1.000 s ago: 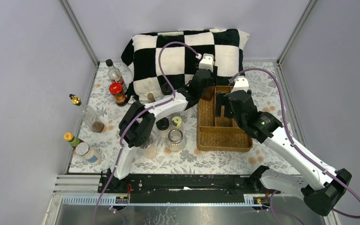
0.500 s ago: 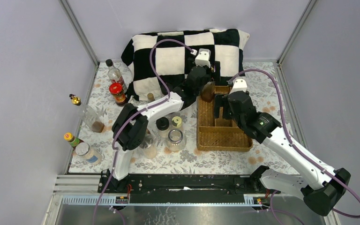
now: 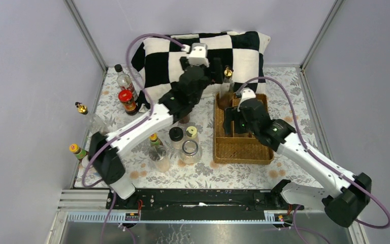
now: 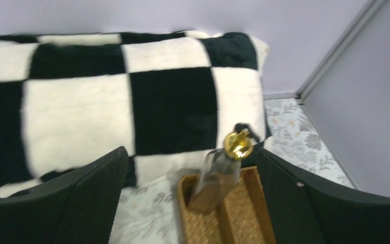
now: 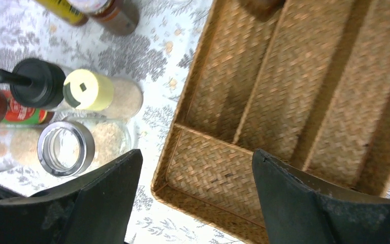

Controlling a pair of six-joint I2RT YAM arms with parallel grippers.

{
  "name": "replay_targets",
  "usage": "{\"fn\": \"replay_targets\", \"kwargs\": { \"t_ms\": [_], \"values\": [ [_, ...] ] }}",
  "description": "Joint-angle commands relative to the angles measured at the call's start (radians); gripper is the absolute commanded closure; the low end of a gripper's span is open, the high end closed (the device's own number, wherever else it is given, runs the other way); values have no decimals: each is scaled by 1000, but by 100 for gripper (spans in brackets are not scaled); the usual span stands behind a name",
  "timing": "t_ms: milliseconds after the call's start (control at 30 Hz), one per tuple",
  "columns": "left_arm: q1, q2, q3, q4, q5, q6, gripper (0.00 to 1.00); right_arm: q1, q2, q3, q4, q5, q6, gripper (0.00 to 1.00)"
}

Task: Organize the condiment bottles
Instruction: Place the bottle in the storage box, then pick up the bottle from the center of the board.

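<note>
The pale-lidded brown jar stands below my right gripper on the left in the top view, so the gripper needs to swing that way and down onto it.
A tall gold-topped bottle point(image 3: 227, 84) point(image 4: 218, 178) of dark liquid stands in the far left corner of the wicker tray point(image 3: 244, 152), and nothing holds it. My left gripper point(image 3: 201, 65) point(image 4: 190, 152) hovers open above and left of it, in front of the pillow. My right gripper point(image 3: 235, 124) point(image 5: 195, 157) hangs open and empty over the tray's near left compartment. Just left of the tray stand a black-capped bottle point(image 5: 35, 81), a yellow-capped jar point(image 5: 89, 90) and a clear jar point(image 5: 63, 147). A red-capped bottle point(image 3: 128, 100) and several other bottles sit along the left side.
A black-and-white checkered pillow point(image 3: 244, 56) lies along the back, touching the tray's far edge. The flowered cloth point(image 3: 203, 175) covers the table. Grey walls and metal posts close in the left, back and right. The tray's other compartments point(image 5: 345, 101) hold nothing.
My left gripper opened, let go of the gold-topped bottle in the tray's far left corner, and rose back toward the pillow. My right gripper shifted slightly left over the tray.
</note>
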Motion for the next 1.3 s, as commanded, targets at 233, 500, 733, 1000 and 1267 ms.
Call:
{"fn": "replay_targets", "kwargs": {
  "t_ms": [233,500,733,1000,1267],
  "values": [
    [148,-404,-382,-373,-124,-235,1,-3,210,149,76,-257,-59,15],
    [209,-482,-484,-455,-182,-269,1,3,398,293,119,-291,-87,16],
    [323,-441,-526,-479,-105,-335,1,45,586,444,148,-239,-130,18],
    [399,-466,-616,-408,-53,-332,1,78,758,576,219,-230,-181,12],
    [444,-494,-643,-379,-21,-307,1,86,917,684,237,-260,-197,4]
  ]
}}
